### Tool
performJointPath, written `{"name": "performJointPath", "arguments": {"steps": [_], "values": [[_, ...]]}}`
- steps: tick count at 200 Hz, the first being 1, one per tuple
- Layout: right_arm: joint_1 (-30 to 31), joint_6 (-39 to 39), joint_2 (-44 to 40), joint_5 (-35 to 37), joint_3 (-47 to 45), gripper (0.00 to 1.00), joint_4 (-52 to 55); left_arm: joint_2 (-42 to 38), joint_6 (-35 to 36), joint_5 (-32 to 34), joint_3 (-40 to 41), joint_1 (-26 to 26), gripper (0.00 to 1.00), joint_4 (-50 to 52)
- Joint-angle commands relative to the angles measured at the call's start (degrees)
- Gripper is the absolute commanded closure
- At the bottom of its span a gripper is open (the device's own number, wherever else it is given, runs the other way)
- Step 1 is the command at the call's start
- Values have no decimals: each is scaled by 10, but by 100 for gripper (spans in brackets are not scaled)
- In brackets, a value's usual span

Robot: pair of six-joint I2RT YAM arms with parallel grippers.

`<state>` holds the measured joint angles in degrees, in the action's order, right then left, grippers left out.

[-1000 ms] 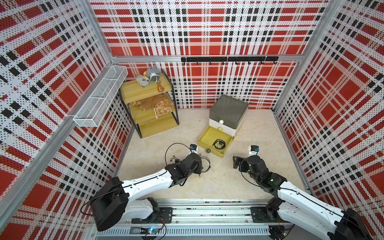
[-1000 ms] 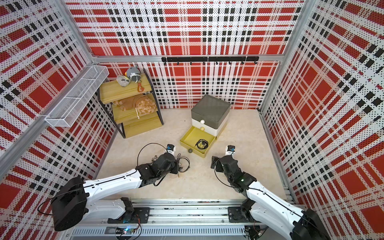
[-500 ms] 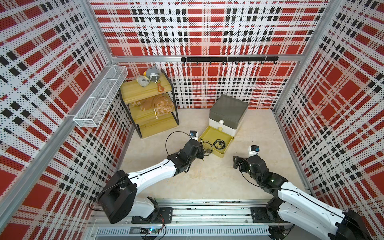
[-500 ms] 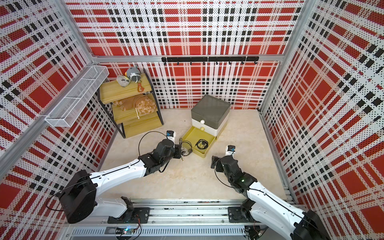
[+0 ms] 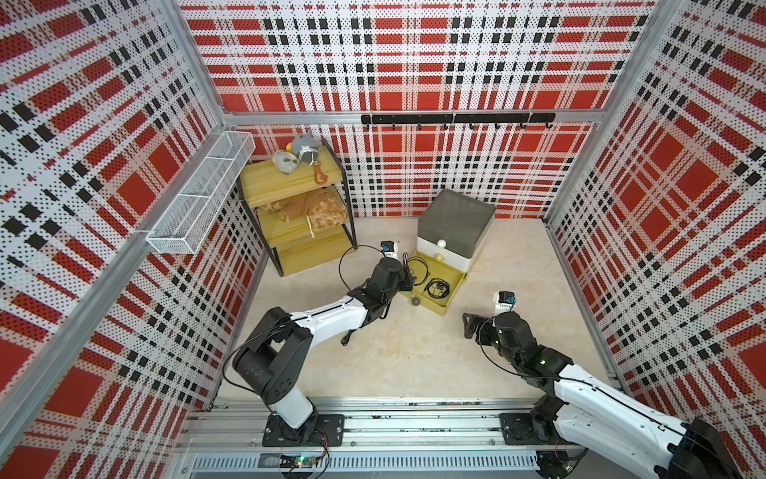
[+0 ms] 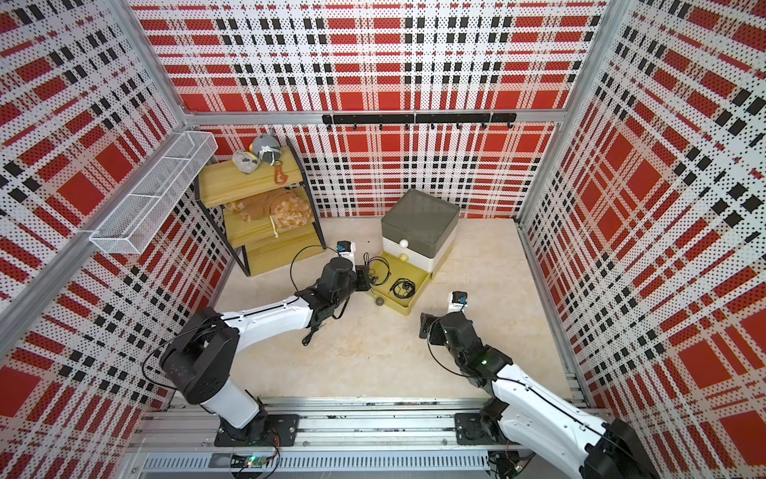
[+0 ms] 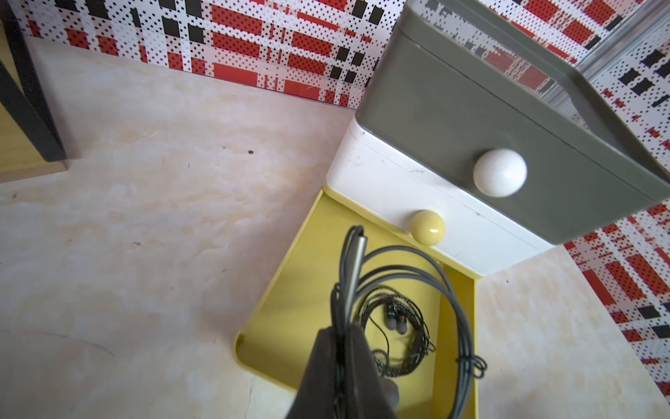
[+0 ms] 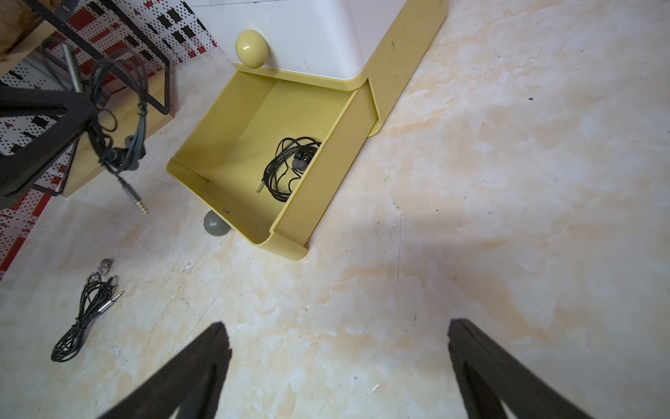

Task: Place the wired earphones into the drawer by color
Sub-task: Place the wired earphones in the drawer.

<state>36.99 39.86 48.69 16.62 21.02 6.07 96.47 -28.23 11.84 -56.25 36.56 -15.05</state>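
My left gripper should next move farther in past the drawer's rim, over the drawer's bare yellow bottom, to release the second bundle, because another black one already lies there.
The drawer cabinet (image 5: 456,220) stands at the back with its yellow bottom drawer (image 5: 455,290) pulled out. One black bundle of wired earphones (image 5: 437,288) lies inside it, also visible in the right wrist view (image 8: 290,167). My left gripper (image 5: 410,280) is shut on a second black bundle (image 7: 446,290), which hangs just above the drawer's left rim with its jack plug (image 8: 139,205) dangling. A third black bundle (image 8: 83,315) lies on the floor in front of the drawer. My right gripper (image 8: 337,344) stands open and holds nothing, low over the floor to the drawer's right.
The grey and white drawers above are closed. A grey knob (image 5: 415,301) sticks out at the yellow drawer's front. A yellow shelf rack (image 5: 298,215) with plush toys stands at the back left, below a wire basket (image 5: 199,199) on the wall.
My left arm has carried the black bundle from the floor forward and up to the open yellow drawer. The right arm has not moved.
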Motion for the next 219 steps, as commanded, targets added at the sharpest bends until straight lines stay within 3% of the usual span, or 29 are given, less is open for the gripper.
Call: {"name": "performJointPath", "arguments": {"steps": [1, 67, 128, 137, 175, 219], "values": [[-1, -8, 6, -14, -8, 0, -22, 37, 2, -17, -35, -9, 100, -38], [-1, -19, 13, -16, -6, 0, -23, 122, 4, -33, -93, -18, 100, -38], [-2, -22, 9, -8, -4, 0, -22, 146, 2, -44, -101, -20, 100, -34], [-1, -21, 10, -9, -4, 0, -24, 145, 1, -47, -101, -21, 94, -32], [-2, -19, 14, -5, -3, 0, -22, 120, 1, -46, -88, -25, 50, -26], [-2, -17, 18, 0, 3, 0, -15, 48, -6, -38, -39, -33, 26, -25]]}}
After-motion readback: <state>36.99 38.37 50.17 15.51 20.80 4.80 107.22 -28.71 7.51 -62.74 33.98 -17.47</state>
